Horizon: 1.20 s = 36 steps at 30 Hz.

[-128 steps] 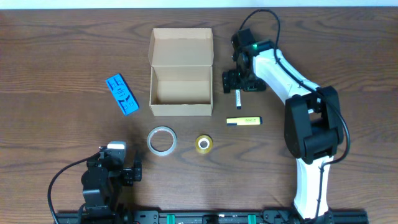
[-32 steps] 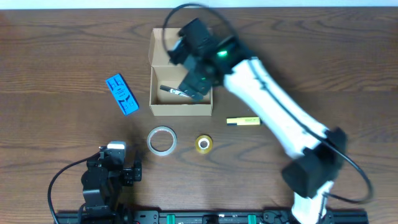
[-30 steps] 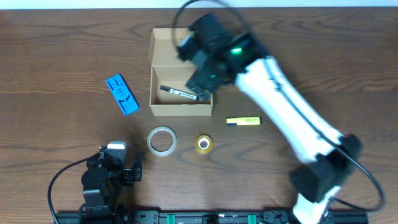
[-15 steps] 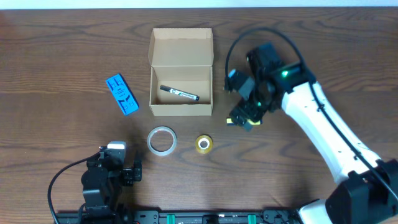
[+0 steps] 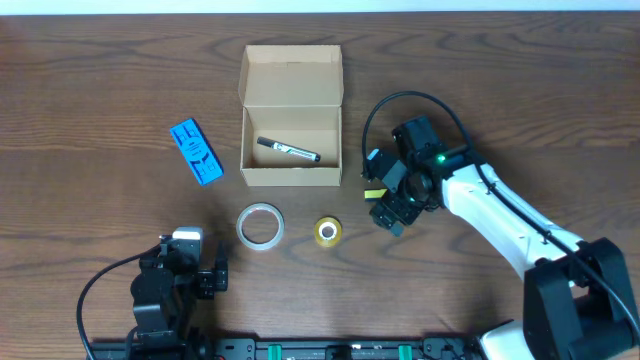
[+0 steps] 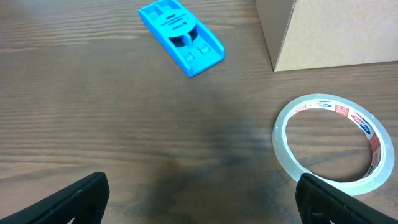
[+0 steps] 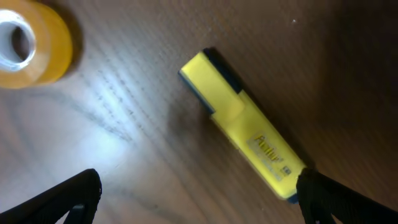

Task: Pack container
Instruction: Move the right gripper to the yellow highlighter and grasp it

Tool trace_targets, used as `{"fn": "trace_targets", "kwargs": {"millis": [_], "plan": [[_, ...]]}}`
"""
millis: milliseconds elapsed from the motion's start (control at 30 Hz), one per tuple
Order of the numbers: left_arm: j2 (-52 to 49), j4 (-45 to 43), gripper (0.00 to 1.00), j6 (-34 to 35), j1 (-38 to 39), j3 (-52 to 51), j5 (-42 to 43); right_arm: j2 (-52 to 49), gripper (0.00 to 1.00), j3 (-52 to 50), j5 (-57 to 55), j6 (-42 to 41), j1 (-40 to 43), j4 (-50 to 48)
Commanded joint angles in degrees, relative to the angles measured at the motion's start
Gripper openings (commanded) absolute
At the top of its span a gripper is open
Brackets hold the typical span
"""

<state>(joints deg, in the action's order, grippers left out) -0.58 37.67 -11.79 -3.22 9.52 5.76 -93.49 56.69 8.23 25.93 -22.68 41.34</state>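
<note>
My open right gripper comes down onto the printed body of the yellow highlighter next, before it closes.
The tan cardboard container stands open at the table's upper middle, flap lid folded back, with a black marker lying inside. Its corner shows in the left wrist view. My right gripper is open and empty, low over the yellow highlighter, which it mostly hides from overhead. In the right wrist view the highlighter lies diagonally on the wood between the spread fingers. My left gripper is open and empty at the front left.
A clear tape roll and a small yellow tape roll lie in front of the container. A blue plastic piece lies left of it.
My right arm picked up the black marker, dropped it in the container, then swung back right and came down over the yellow highlighter. The left arm has not moved.
</note>
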Motion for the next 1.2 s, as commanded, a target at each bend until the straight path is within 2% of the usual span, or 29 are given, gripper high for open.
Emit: {"fn": "trace_targets", "kwargs": {"millis": [0,233,533,700,867,933,1167], "plan": [[0.3,0.1,0.96,0.4,-0.2,-0.4,-0.4,0.5,0.99,-1.8,-3.0,-0.6,0.7,-3.0],[0.3,0.1,0.96,0.4,-0.2,-0.4,-0.4,-2.6,0.99,-2.6,-3.4,-0.6,2.8,-7.8],[0.3,0.1,0.96,0.4,-0.2,-0.4,-0.4,-7.8,0.98,-2.6,-3.3,-0.6,2.9,-8.3],[0.3,0.1,0.96,0.4,-0.2,-0.4,-0.4,-7.9,0.77,-2.6,-3.3,-1.7,2.9,-7.7],[0.3,0.1,0.96,0.4,-0.2,-0.4,-0.4,-7.9,0.45,-2.6,-3.3,-4.4,2.8,-5.0],[0.3,0.1,0.96,0.4,-0.2,-0.4,-0.4,-7.9,0.35,-2.6,-3.2,-6.1,2.7,-4.0],[0.3,0.1,0.96,0.4,-0.2,-0.4,-0.4,-7.9,0.21,-2.3,-1.6,-11.4,1.6,-2.5]]}}
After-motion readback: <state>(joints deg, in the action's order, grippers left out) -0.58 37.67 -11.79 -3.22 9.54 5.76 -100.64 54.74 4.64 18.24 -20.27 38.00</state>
